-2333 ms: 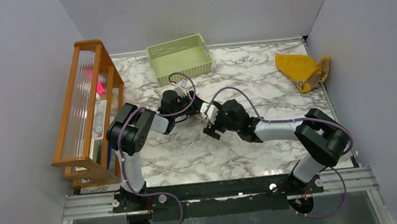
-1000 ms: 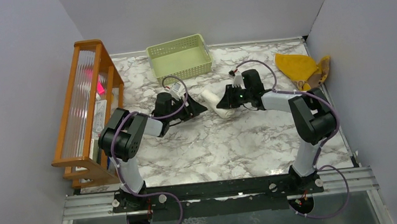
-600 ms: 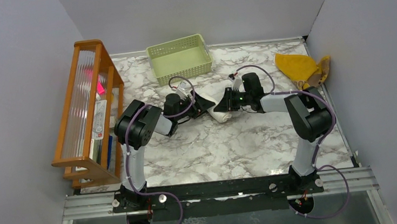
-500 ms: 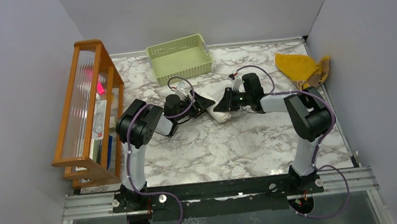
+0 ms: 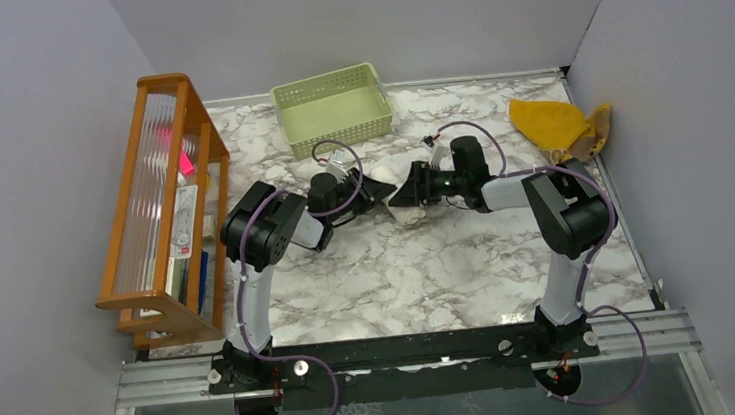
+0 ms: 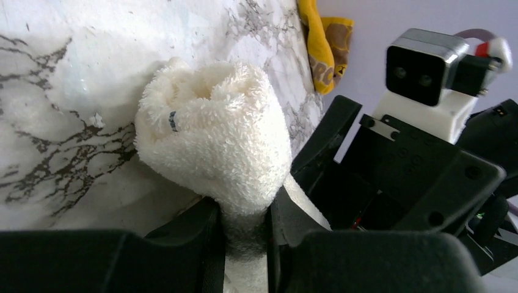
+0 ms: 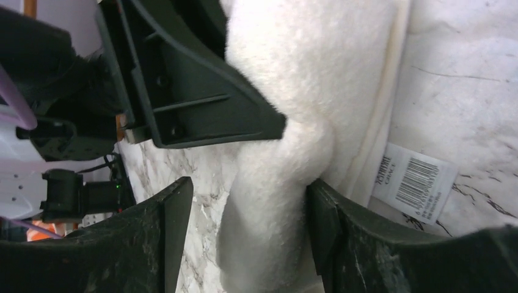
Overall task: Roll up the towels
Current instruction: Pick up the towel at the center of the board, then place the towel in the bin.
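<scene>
The basket is empty, so my left gripper will next go up, outward and down into the basket end nearer the yellow towel and release the cream-white towel (image 5: 410,214).
The cream-white towel (image 5: 410,214) is a short fat roll at mid-table, mostly hidden between both grippers. In the left wrist view the towel (image 6: 214,140) bulges past my left gripper (image 6: 244,238), whose jaws pinch it around the middle. My left gripper (image 5: 380,194) and right gripper (image 5: 403,194) face each other nose to nose. My right gripper (image 7: 244,232) is open and straddles the towel (image 7: 317,73): one finger touches it, the other stands clear. The mustard-yellow towel (image 5: 558,131) lies crumpled at the back right, also in the left wrist view (image 6: 327,43).
A pale green basket (image 5: 335,110) stands at the back, just behind the grippers. A wooden rack (image 5: 158,206) runs along the left side. The towel's barcode label (image 7: 415,180) lies on the marble table (image 5: 400,275). Grey walls enclose the table.
The right arm has swung toward the back, the left has moved right, and they have met at the rolled cream towel. In the last half second my left gripper closed on the towel and my right gripper began to open, the two covering most of it.
</scene>
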Controlling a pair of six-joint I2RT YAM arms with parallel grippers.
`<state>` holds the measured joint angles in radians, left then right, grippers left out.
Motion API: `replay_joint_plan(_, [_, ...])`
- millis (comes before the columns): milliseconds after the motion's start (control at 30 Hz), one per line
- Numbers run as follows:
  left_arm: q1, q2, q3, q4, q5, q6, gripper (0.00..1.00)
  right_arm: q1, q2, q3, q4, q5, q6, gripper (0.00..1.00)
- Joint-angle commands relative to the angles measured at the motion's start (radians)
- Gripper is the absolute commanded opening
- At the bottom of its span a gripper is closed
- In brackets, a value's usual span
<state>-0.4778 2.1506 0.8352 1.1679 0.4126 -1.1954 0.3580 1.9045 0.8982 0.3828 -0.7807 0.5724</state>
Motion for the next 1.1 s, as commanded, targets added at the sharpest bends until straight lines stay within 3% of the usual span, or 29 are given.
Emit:
replay_joint_plan(0, [0.006,-0.071,0.075,-0.089,-0.074,0.127,0.09,0.011,-0.021,-0.015,0.029,-0.120,-0.012,0.69])
replay_joint_plan(133, [0.018,-0.125,0.154,-0.231,-0.062,0.227,0.06,-0.047,-0.130,-0.065,0.084,-0.101,0.007,0.75])
replay_joint_plan(233, [0.042,-0.156,0.232,-0.331,-0.053,0.296,0.04,-0.143,-0.265,-0.157,0.154,0.014,0.053,0.75])
replay_joint_plan(333, [0.069,-0.171,0.338,-0.432,-0.058,0.360,0.02,-0.205,-0.407,-0.276,0.245,0.137,0.062,0.75])
replay_joint_plan(433, [0.106,-0.127,0.492,-0.520,-0.028,0.404,0.01,-0.217,-0.444,-0.296,0.231,0.159,0.055,0.75])
replay_joint_plan(667, [0.213,0.149,1.070,-0.750,0.168,0.395,0.01,-0.218,-0.488,-0.313,0.206,0.135,0.013,0.75])
replay_joint_plan(800, [0.248,0.401,1.551,-0.988,0.257,0.391,0.02,-0.217,-0.501,-0.320,0.193,0.122,-0.003,0.75])
replay_joint_plan(867, [0.265,0.529,1.728,-1.025,0.298,0.344,0.03,-0.217,-0.504,-0.322,0.193,0.118,-0.007,0.75])
replay_joint_plan(967, [0.293,0.597,1.699,-0.894,0.341,0.208,0.04,-0.218,-0.510,-0.318,0.182,0.117,-0.017,0.75])
replay_joint_plan(1067, [0.300,0.616,1.643,-0.906,0.313,0.258,0.06,-0.217,-0.511,-0.316,0.180,0.110,-0.021,0.75])
